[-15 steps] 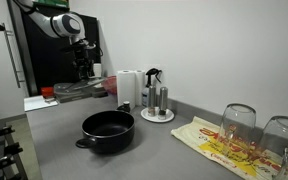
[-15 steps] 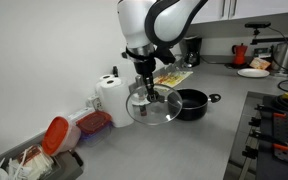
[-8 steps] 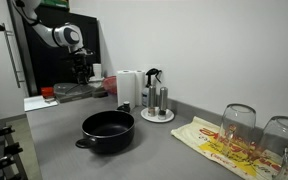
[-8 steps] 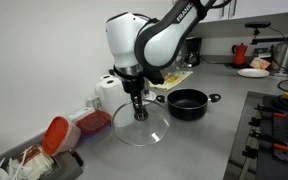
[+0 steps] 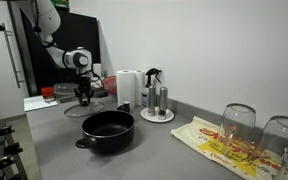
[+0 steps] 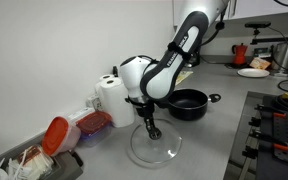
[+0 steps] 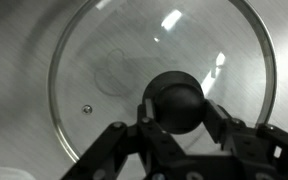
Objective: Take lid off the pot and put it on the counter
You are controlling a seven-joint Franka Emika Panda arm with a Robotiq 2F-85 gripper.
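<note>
The clear patch of grey counter is below my gripper and the lid, so my gripper will lower the lid onto it and open to let go of the lid's knob.
The lid [image 6: 156, 150] is round clear glass with a metal rim and a black centre knob [image 7: 174, 100]. It lies flat, low over or on the grey counter [image 6: 209, 150]; I cannot tell if it touches. It fills the wrist view [image 7: 114, 60]. My gripper [image 6: 150, 130] points down and is shut on the knob, with a finger on either side [image 7: 174, 108]. The black pot [image 6: 189, 103] stands open beyond the lid. In an exterior view the pot [image 5: 108, 131] is in front and my gripper [image 5: 83, 98] is behind it.
A paper towel roll [image 6: 110, 95] and a red-lidded container [image 6: 92, 122] stand by the wall near the lid. A plate with shakers [image 5: 157, 103], a patterned cloth [image 5: 219, 145] with upturned glasses [image 5: 239, 122], and a black stand [image 6: 279, 130] are nearby.
My arm has lowered the lid from mid-air towards the counter. The gripper has stayed shut on the knob.
</note>
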